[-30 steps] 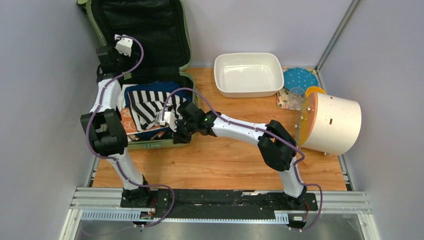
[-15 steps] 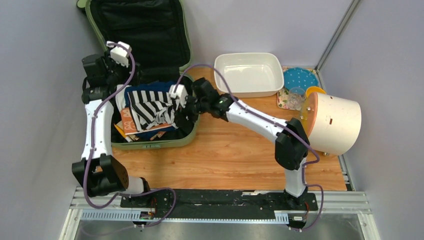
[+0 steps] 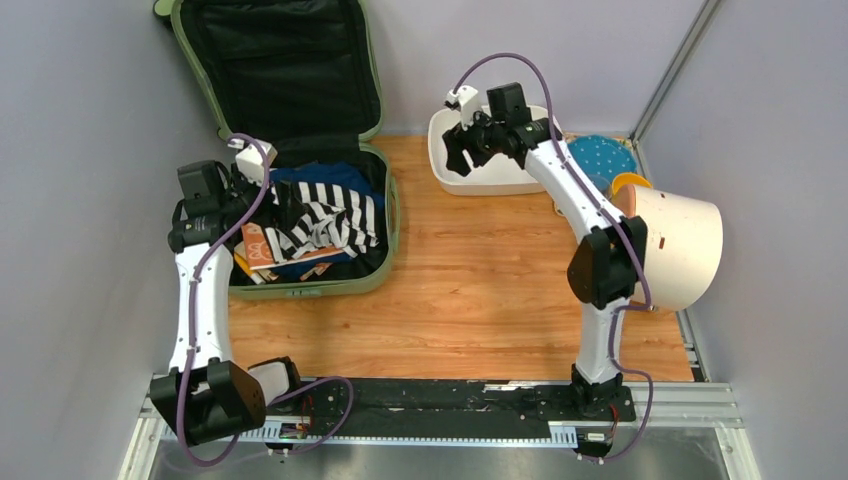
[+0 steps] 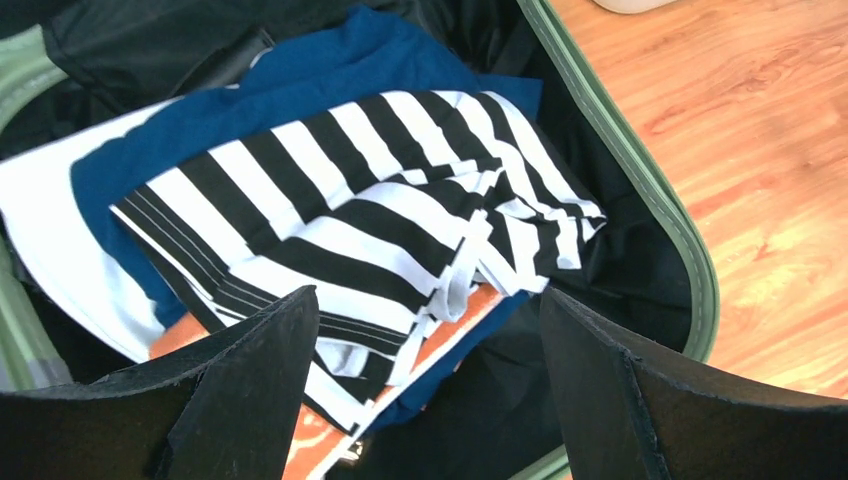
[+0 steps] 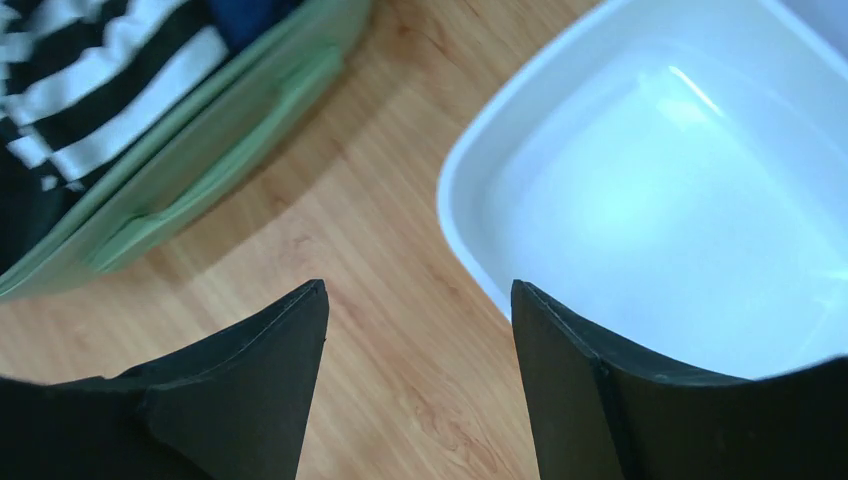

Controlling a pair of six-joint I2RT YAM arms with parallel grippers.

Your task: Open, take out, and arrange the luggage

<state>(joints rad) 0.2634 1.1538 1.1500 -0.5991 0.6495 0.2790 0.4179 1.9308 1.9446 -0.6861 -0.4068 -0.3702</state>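
Note:
My right gripper needs to move toward the luggage (image 3: pixel 310 288), turn and lower onto the white tub's luggage-side rim (image 3: pixel 433 158), because that rim slants across its wrist view.
The sage-green luggage (image 3: pixel 310 288) lies open at the back left, its black-lined lid (image 3: pixel 280 65) propped against the wall. Inside lie a black-and-white striped garment (image 3: pixel 325 215), a blue one (image 4: pixel 300 90) and something orange (image 4: pixel 470 310). My left gripper (image 3: pixel 285 198) hovers open just above the striped garment (image 4: pixel 350 210), nothing between its fingers; in the left wrist view the left gripper (image 4: pixel 428 300) frames the clothes and the green rim (image 4: pixel 640 190). My right gripper (image 3: pixel 456 155) hangs open and empty over the left rim of the white tub (image 5: pixel 470 170); in its own view the right gripper (image 5: pixel 418 290) is above bare wood.
The white tub (image 3: pixel 520 150) stands at the back centre. A cream cylinder with an orange end (image 3: pixel 665 245) lies at the right edge, with a teal dotted plate (image 3: pixel 600 155) and a clear cup (image 3: pixel 593 190) behind it. Walls close in on the left and the back.
My right gripper has opened and swung from the luggage's right edge to above the tub. The left arm has come down from the lid to above the clothes.

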